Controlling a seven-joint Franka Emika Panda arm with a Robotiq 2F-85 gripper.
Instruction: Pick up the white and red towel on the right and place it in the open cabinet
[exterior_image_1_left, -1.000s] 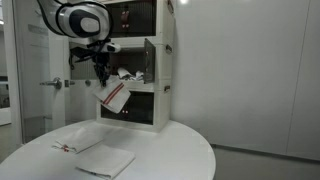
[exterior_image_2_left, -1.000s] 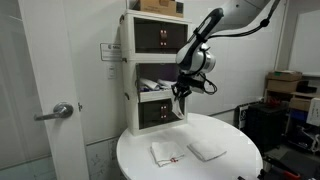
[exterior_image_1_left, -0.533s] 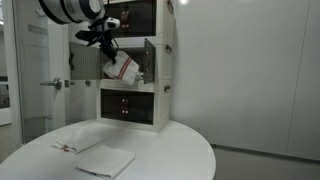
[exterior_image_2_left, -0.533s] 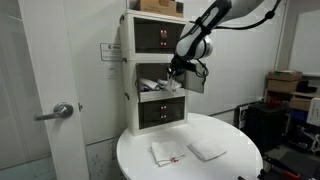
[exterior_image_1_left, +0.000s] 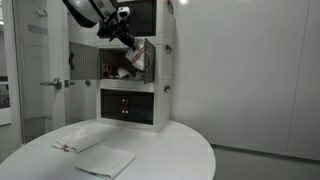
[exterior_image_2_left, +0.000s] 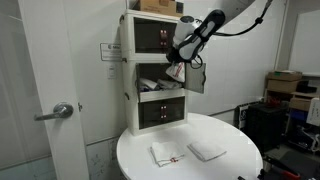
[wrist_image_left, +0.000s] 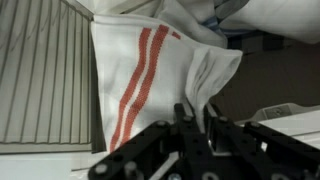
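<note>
Next, my gripper comes down into the open cabinet (exterior_image_1_left: 150, 62), over the cloth inside, and releases the towel, since that cloth lies below and outward of it.
My gripper (wrist_image_left: 196, 112) is shut on the white and red towel (wrist_image_left: 150, 70), pinching an edge of it; the red stripes run down its middle. In both exterior views the gripper (exterior_image_1_left: 128, 47) (exterior_image_2_left: 180, 62) holds the towel (exterior_image_1_left: 136, 58) (exterior_image_2_left: 175, 72) at the mouth of the open cabinet (exterior_image_1_left: 150, 62) (exterior_image_2_left: 150, 80), the middle unit of the white stack, with its dark door (exterior_image_2_left: 194, 78) swung out. Other cloth lies inside that unit.
Two white cloths lie on the round white table (exterior_image_1_left: 170, 150) (exterior_image_2_left: 235, 150): a flat one with a red mark (exterior_image_1_left: 78, 140) (exterior_image_2_left: 167, 152) and a plain folded one (exterior_image_1_left: 106, 160) (exterior_image_2_left: 207, 150). A door with a handle (exterior_image_2_left: 60, 111) stands beside the cabinet.
The arm has lifted the towel from in front of the bottom unit up and in toward the open middle unit.
</note>
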